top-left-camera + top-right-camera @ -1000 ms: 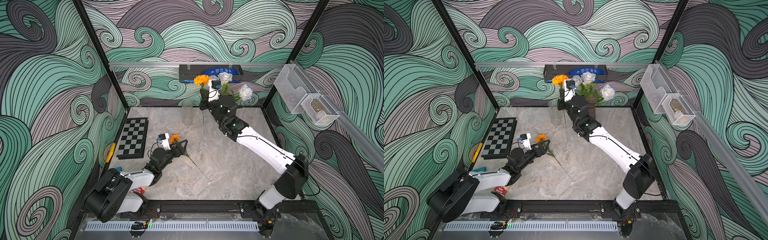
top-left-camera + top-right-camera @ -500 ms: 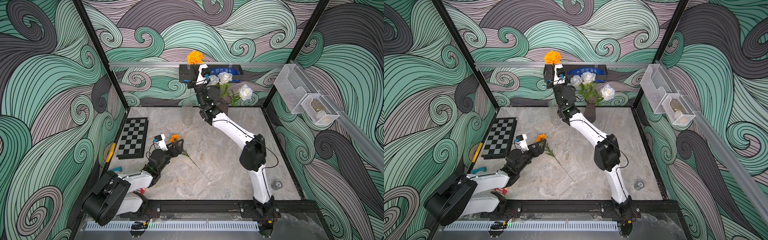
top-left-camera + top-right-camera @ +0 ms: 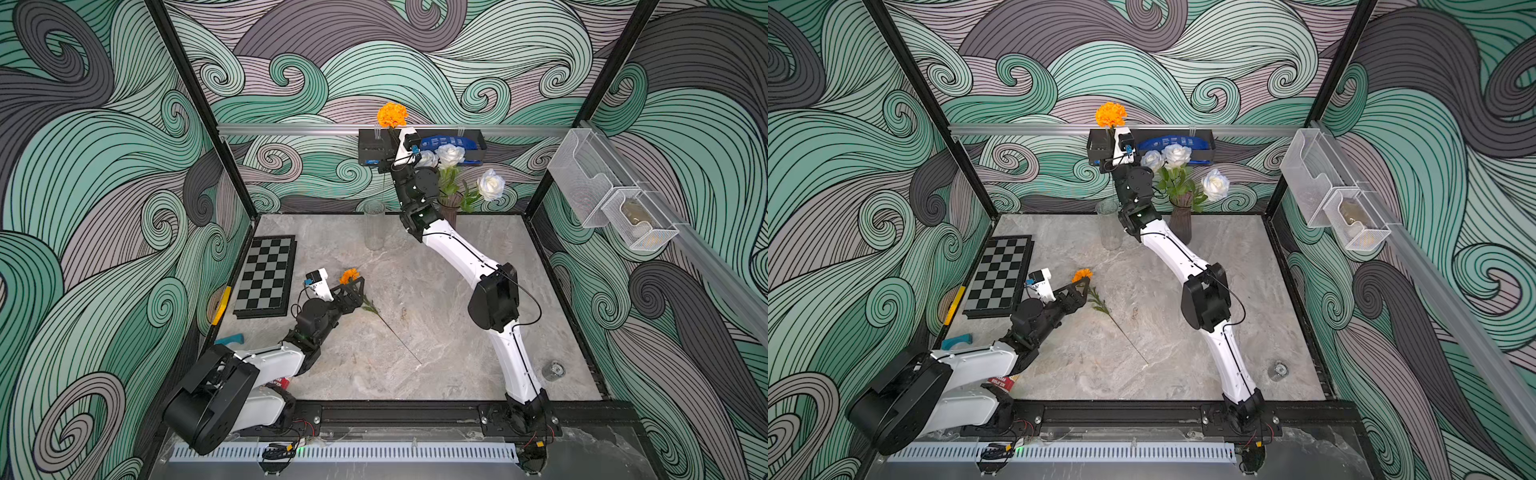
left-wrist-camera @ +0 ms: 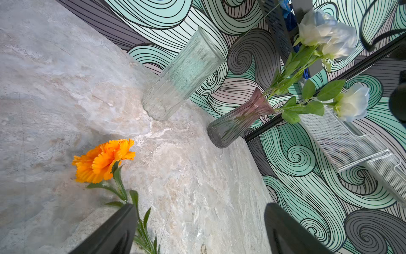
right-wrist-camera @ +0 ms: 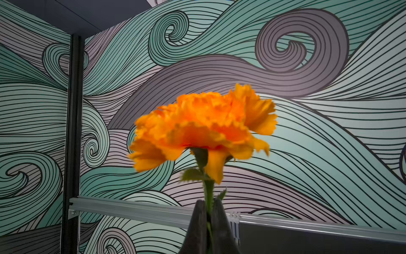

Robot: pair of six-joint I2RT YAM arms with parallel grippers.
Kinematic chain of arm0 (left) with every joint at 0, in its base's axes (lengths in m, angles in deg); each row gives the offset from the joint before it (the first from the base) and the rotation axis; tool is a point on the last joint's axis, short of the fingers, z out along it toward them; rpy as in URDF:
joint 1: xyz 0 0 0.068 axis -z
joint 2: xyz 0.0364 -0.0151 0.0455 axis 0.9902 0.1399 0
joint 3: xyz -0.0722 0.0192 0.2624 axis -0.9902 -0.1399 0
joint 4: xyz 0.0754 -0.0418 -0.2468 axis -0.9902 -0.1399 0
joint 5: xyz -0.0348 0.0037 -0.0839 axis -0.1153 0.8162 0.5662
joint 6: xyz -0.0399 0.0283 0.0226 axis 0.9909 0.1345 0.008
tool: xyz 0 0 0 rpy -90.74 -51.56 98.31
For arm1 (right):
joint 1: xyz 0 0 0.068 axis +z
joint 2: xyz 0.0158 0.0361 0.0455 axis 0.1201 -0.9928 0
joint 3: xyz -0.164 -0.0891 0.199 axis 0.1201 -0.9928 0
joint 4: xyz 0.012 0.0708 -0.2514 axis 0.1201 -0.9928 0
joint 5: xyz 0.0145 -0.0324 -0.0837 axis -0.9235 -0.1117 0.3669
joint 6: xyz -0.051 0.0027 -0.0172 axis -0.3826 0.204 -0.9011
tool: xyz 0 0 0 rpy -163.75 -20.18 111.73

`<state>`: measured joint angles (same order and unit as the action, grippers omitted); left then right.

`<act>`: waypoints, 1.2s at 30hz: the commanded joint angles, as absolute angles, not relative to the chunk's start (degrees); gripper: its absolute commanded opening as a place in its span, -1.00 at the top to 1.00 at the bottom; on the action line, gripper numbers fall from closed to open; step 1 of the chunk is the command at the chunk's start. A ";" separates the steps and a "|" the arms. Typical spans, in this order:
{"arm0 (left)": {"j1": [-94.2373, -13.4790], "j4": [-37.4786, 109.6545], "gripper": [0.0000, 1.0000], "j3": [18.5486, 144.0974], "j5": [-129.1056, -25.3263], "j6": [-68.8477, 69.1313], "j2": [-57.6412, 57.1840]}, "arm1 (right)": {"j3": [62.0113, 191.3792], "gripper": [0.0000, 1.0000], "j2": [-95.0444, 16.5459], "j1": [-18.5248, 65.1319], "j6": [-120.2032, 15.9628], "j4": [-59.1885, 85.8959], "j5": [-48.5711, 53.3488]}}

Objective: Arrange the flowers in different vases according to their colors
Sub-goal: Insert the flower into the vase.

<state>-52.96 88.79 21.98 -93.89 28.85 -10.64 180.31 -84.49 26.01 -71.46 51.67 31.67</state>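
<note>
The purple-grey vase holds only white roses, so the robot's right gripper should next bring the orange flower's stem down into the opening of the tall clear vase [image 3: 374, 224] and release it.
My right gripper [image 3: 390, 134] is high at the back wall, shut on the stem of an orange flower [image 3: 392, 115] whose bloom [image 5: 204, 129] stands above the fingers [image 5: 197, 220]. Below it stands the tall clear vase [image 3: 374, 224], with nothing in it. The purple-grey vase [image 3: 1181, 222] beside it holds three white roses [image 3: 1177, 154], and in a top view my right arm partly hides it. A second orange flower [image 3: 349, 275] lies on the table. My left gripper [image 4: 201, 207] hangs open over its stem, one finger [image 4: 123, 222] beside the leaves.
A chessboard [image 3: 266, 276] lies at the left of the table. A small clear jar [image 3: 553, 370] sits near the front right corner. A black shelf [image 3: 453, 145] hangs on the back wall, and mesh bins [image 3: 602, 191] on the right wall. A teal object [image 3: 230, 338] lies by my left arm.
My right arm has lifted the orange flower from beside the roses up to the back wall rail, with its elbow raised. My left gripper has shifted slightly at the lying flower.
</note>
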 commanded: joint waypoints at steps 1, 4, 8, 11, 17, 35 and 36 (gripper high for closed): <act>-53.15 89.69 -0.88 22.63 -92.79 28.01 -10.45 | 176.90 1.00 -86.44 26.06 -67.66 50.63 29.85; -53.14 89.69 -0.88 22.56 -92.53 28.10 -10.53 | 175.81 1.00 -87.68 26.24 -66.77 47.99 29.44; -53.22 89.66 -0.88 22.54 -92.52 27.99 -10.64 | 169.60 0.91 -86.55 26.83 -65.05 48.43 29.33; -53.22 89.65 -0.88 22.61 -92.71 28.01 -10.49 | 162.20 0.52 -83.40 27.70 -64.91 51.34 30.45; -53.15 89.81 -0.88 22.54 -92.46 28.27 -10.51 | 151.28 -0.03 -76.60 28.48 -63.17 50.92 32.42; -53.21 75.74 -0.89 21.11 -113.49 32.49 -18.79 | 118.23 -0.26 -53.35 32.76 -58.87 30.70 19.21; -53.21 74.31 -0.89 20.84 -115.44 33.39 -19.54 | 117.45 -0.28 -53.30 33.32 -59.25 29.35 18.29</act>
